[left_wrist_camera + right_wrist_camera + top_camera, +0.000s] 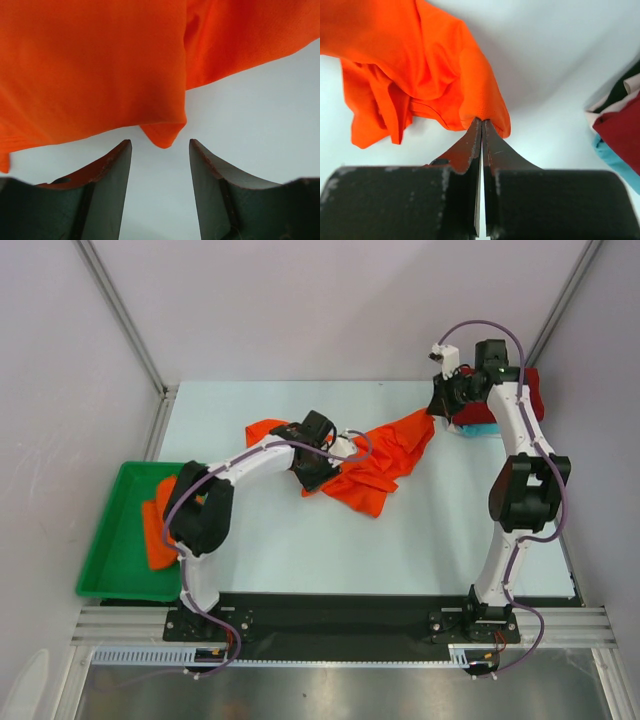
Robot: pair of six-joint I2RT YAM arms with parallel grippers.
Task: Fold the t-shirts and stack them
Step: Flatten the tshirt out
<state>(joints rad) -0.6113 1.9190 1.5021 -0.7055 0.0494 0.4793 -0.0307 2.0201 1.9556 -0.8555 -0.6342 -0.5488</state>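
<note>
The orange shirt's pointed corner [306,492] [164,136] lies just below the gap between my left gripper's fingers, so the gripper comes down onto it next and closes there.
A bright orange t-shirt [385,465] lies crumpled across the middle of the table. My right gripper [482,121] is shut on its far right corner, near the back of the table [436,406]. My left gripper [160,144] is open and empty over the table; a corner of the same orange shirt [162,134] hangs just ahead of its jaws. In the top view the left gripper [318,472] sits over the shirt's left part. A dark red t-shirt [528,392] lies on a light turquoise one [478,429] at the back right. Another orange shirt [158,525] lies in the tray.
A green plastic tray [118,540] stands at the table's left edge. The dark red and turquoise shirts also show at the right edge of the right wrist view [620,130]. White walls and metal posts close in the back.
</note>
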